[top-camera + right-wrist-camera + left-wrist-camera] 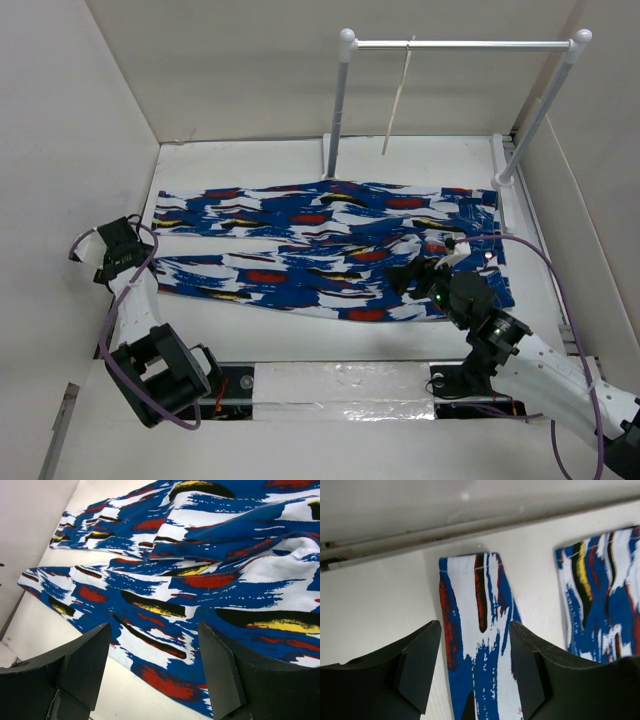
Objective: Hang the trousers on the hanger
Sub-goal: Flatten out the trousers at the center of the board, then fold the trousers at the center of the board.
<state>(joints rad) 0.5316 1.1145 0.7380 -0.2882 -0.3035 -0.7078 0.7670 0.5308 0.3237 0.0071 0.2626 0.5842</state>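
Note:
The fabric at the near leg's cuff end (167,273) (479,622) is still below the open fingers of my left gripper, so my left gripper will move down onto it next.
The trousers (330,250), blue with white, red, black and yellow patches, lie flat across the table, legs to the left and waist to the right. The cream hanger (397,100) hangs edge-on from the rack's bar at the back. My left gripper (128,247) is open by the leg ends. In the left wrist view its jaws (475,645) straddle one cuff (477,610), and the other cuff (605,590) lies to the right. My right gripper (412,275) is open over the trousers near the waist. In the right wrist view its jaws (155,650) hover above the near edge of the fabric (200,580).
A white-poled rack (340,110) with a metal crossbar (470,44) stands at the back of the table. White walls close in on the left, back and right. A taped strip (340,385) runs between the arm bases.

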